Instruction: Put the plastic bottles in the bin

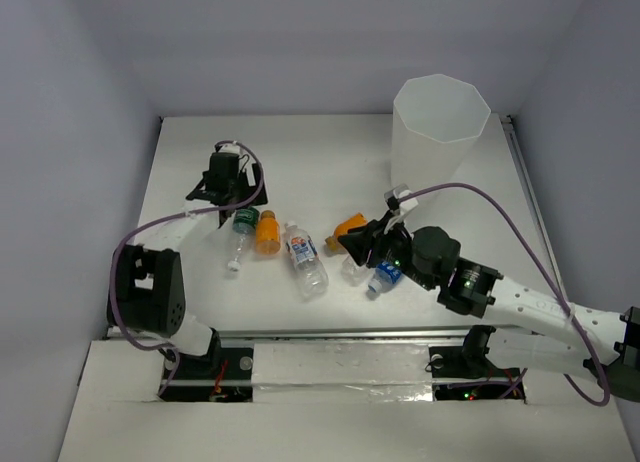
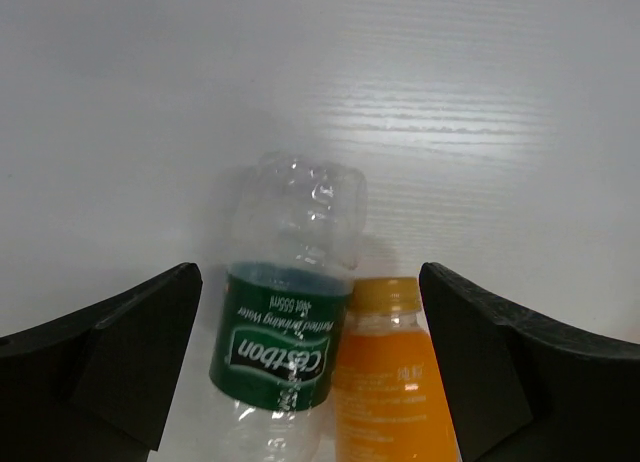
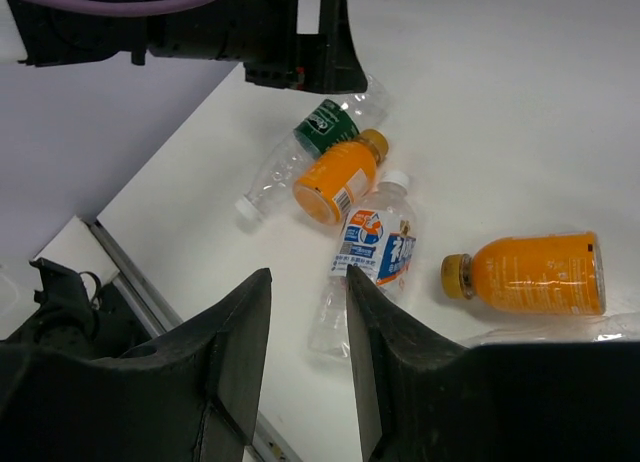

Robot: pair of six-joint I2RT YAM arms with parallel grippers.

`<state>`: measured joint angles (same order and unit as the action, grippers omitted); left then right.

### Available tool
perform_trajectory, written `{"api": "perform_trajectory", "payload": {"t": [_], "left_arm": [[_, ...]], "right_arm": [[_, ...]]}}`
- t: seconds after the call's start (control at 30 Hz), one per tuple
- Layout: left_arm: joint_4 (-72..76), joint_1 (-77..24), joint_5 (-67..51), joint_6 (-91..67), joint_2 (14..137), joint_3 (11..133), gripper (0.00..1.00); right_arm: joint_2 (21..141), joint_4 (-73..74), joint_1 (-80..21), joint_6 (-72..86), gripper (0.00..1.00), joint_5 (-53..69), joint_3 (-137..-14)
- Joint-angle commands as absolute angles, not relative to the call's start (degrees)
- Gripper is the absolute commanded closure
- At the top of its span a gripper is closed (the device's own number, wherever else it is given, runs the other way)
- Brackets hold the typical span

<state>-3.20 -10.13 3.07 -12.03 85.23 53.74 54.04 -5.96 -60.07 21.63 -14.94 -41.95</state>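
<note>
My left gripper is above the green-label bottle (image 2: pixel 283 354), which is off-centre beside the orange cap, so it needs to go down and to the left in the left wrist view, onto the far edge of the label.
A clear bottle with a dark green label (image 1: pixel 241 230) and a stubby orange bottle (image 1: pixel 267 232) lie side by side at centre left. My left gripper (image 1: pixel 231 200) hangs open just above their far ends. The left wrist view shows the green-label bottle (image 2: pixel 283 354) and the orange bottle (image 2: pixel 395 387) between the open fingers (image 2: pixel 130 357). A white-red labelled bottle (image 1: pixel 305 260), a second orange bottle (image 1: pixel 349 224), a blue-label bottle (image 1: pixel 384 275) and a clear bottle (image 1: pixel 354 268) lie mid-table. My right gripper (image 1: pixel 357 245) is open and empty above them. The bin (image 1: pixel 438 132) stands at the far right.
White walls enclose the table on the left, back and right. A metal rail (image 1: pixel 330 334) runs along the near edge. The right wrist view shows the left gripper (image 3: pixel 300 42), the white-red bottle (image 3: pixel 378 244) and the second orange bottle (image 3: pixel 540 274) beyond my own fingers (image 3: pixel 240 352).
</note>
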Motion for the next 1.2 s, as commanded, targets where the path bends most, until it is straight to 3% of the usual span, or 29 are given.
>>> {"api": "perform_trajectory", "payload": {"t": [0.0, 0.43, 0.57, 0.6, 0.67, 0.73, 0.87, 1.17], "left_arm": [[-3.51, -10.99, 6.57, -11.69, 88.76, 58.53, 0.10], [-5.98, -10.99, 12.39, -10.37, 95.54, 60.21, 0.23], [-5.36, -10.99, 14.24, -10.46, 93.35, 59.68, 0.34], [-5.45, -10.46, 14.06, -10.63, 93.17, 59.59, 0.41], [-5.62, -10.46, 13.80, -10.81, 92.64, 59.68, 0.44], [-6.41, -10.46, 14.67, -10.81, 91.94, 60.38, 0.56], [-7.56, -10.46, 16.44, -10.37, 85.02, 60.47, 0.66], [-4.05, -10.46, 15.47, -11.51, 64.28, 56.52, 0.66]], "right_arm": [[53.96, -6.42, -60.47, 21.53, 0.58, -14.94, -45.09], [56.60, -6.06, -60.47, 22.58, 0.58, -13.71, -46.93], [58.53, -5.80, -60.47, 23.29, 0.56, -12.92, -47.81], [59.14, -5.80, -60.47, 23.38, 0.54, -12.75, -48.07], [61.24, -5.80, -60.47, 23.73, 0.45, -12.39, -49.04], [63.18, -6.24, -60.47, 23.99, 0.38, -12.65, -49.57], [70.56, -5.98, -60.47, 25.22, 0.29, -14.32, -53.51], [93.76, -0.27, -59.41, 25.14, 0.26, -11.34, -70.73]]}}
